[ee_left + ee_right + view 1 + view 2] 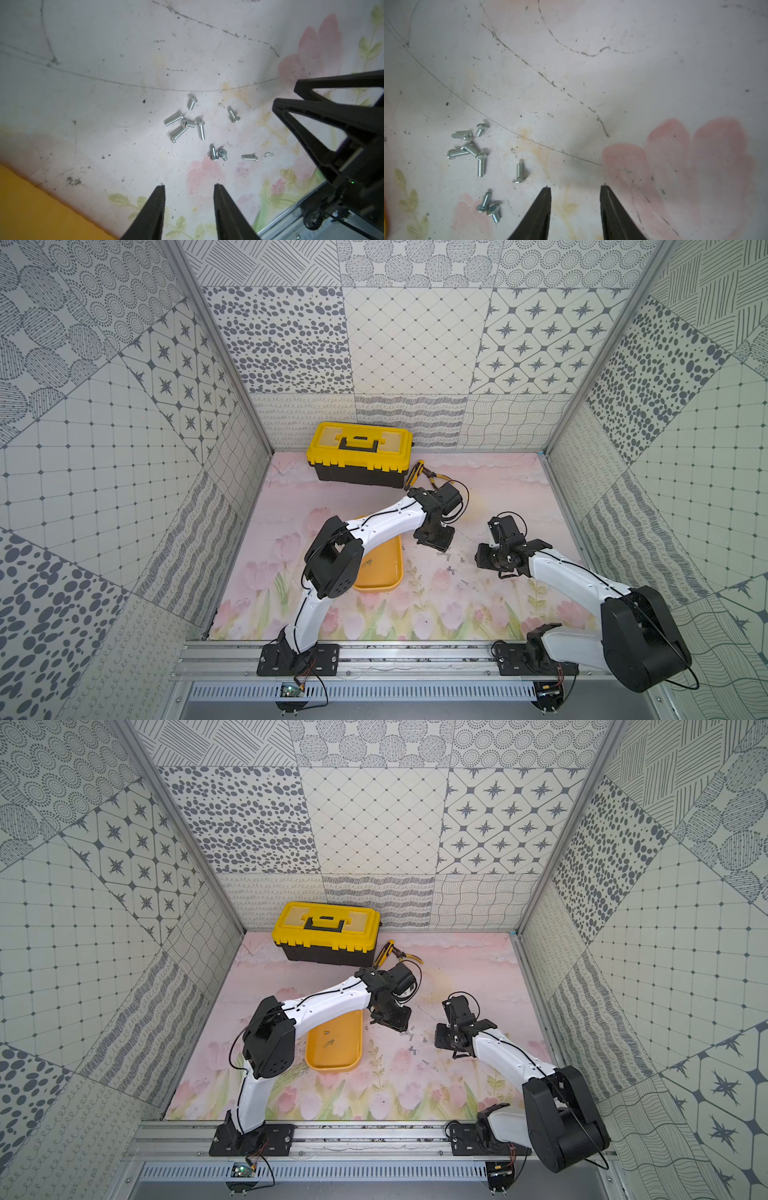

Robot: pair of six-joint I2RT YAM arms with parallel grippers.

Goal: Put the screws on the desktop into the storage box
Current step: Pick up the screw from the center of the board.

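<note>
The cluster's near long screw (439,553) is below the open fingers, and its loose end sticks out toward the storage box (380,572), so my left gripper will lower onto it next.
Several small silver screws (187,124) lie loose on the pink flowered desktop (519,497), in the gap between my two arms; they also show as a cluster of screws (471,149) in the right wrist view. The yellow tray (380,572) sits to their left, partly under my left arm, with a few screws (328,1042) inside. My left gripper (189,186) hangs open just right of the tray, nothing between its fingers. My right gripper (575,187) is also open and empty, on the far side of the screws from the tray.
A yellow-and-black toolbox (359,456) stands at the back, with yellow-handled pliers (424,477) beside it. Patterned walls close in three sides, and an aluminium rail (374,655) runs along the front. The right gripper's fingers (311,116) show in the left wrist view.
</note>
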